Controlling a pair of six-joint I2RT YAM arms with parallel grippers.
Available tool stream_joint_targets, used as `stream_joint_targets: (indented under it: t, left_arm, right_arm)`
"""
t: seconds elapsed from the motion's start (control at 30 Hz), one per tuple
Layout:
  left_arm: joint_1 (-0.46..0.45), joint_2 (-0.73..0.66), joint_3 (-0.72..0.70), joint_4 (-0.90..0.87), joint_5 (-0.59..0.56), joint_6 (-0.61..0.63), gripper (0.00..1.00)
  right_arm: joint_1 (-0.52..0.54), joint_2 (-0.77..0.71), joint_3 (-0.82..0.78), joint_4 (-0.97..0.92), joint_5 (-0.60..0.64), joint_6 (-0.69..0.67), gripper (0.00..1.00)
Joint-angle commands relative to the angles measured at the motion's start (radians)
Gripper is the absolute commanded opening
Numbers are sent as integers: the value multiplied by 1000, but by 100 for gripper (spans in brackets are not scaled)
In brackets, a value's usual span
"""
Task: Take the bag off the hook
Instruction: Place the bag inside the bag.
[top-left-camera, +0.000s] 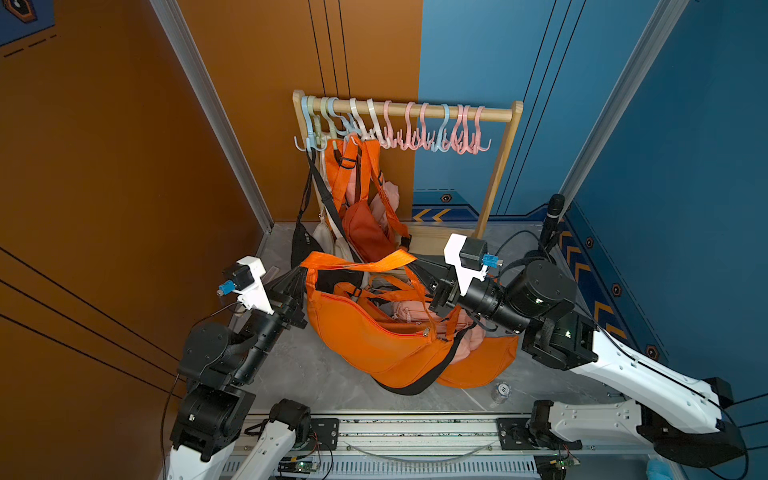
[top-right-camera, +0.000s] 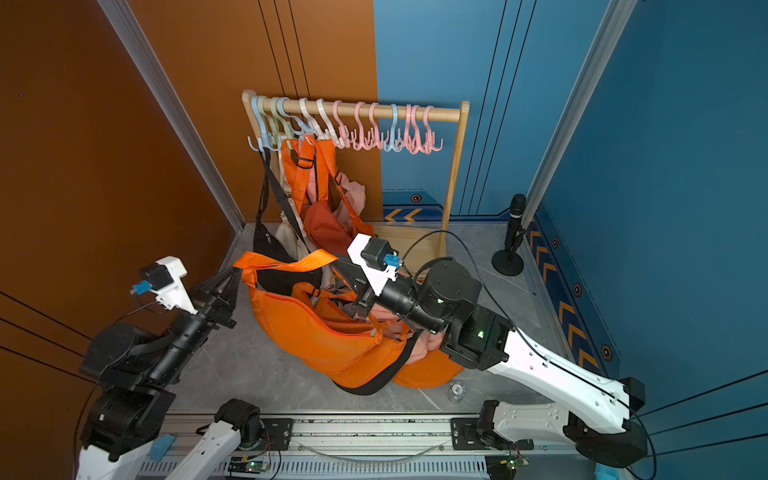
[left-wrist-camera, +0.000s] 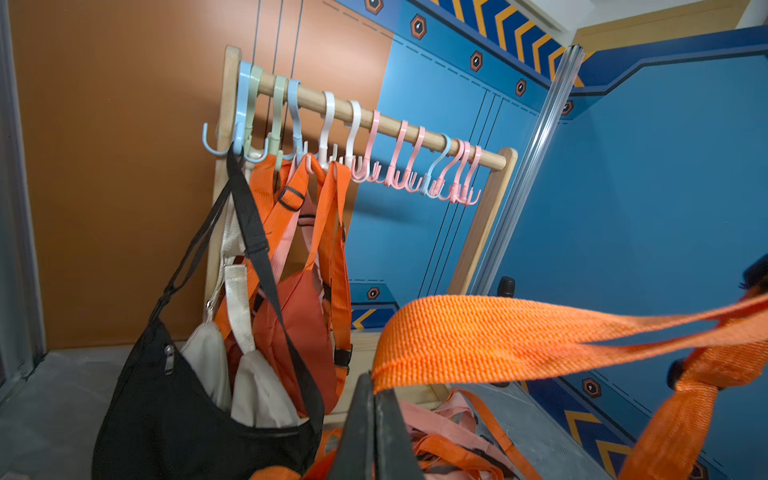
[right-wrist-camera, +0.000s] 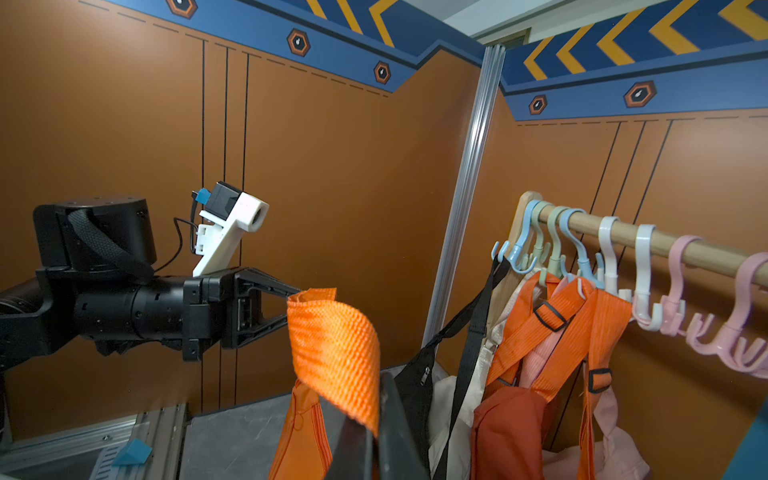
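My left gripper is above the piled pink and orange bags and next needs to lower toward them and release the strap, since its bag is off every hook.
A bright orange crescent bag (top-left-camera: 365, 336) (top-right-camera: 316, 332) hangs in front of the rack, off every hook, by its orange strap (top-left-camera: 357, 264) (left-wrist-camera: 478, 336) (right-wrist-camera: 332, 345). The strap stretches between my two grippers. My left gripper (top-left-camera: 302, 271) (top-right-camera: 239, 271) (left-wrist-camera: 374, 382) (right-wrist-camera: 297, 293) is shut on the strap's left end. At the right end, my right gripper (top-left-camera: 415, 261) (top-right-camera: 338, 261) (right-wrist-camera: 374, 415) is shut on the strap. Pastel hooks (top-left-camera: 461, 137) (top-right-camera: 415, 137) line the wooden rail (top-left-camera: 415, 109); those on its right half are bare.
On the rail's left hooks hang a black bag (top-left-camera: 305, 245) (left-wrist-camera: 174, 399), a cream one (left-wrist-camera: 249, 386) and a darker orange one (top-left-camera: 365, 232) (right-wrist-camera: 507, 428). Pink and orange bags (top-left-camera: 478, 365) lie piled on the table under the held bag. A microphone stand (top-right-camera: 513, 241) is at back right.
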Motion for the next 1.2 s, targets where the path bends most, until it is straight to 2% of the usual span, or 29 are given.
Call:
stream_joint_targets:
  t: [0.0,0.2,0.43,0.77,1.17]
  left_arm:
    - [-10,-28,-43,-92,-98,26,0]
    - [-11,21,-132,-19,-86,-29,0]
    - [-12,151,-199,121,-66,-78,0]
    - [-20,264,-308,256,-81,-123,0]
    - [-59,469,-334,348,-57,-181,0]
  right_arm:
    - [5,4,-33,14,55,3,0]
    - [-30,59,-63,47,51,39,0]
    - [-139,125,-122,87,40,125,0]
    - [-280,181,-213,163,23,201,0]
    - [-393,194,-373,230,113,257,0]
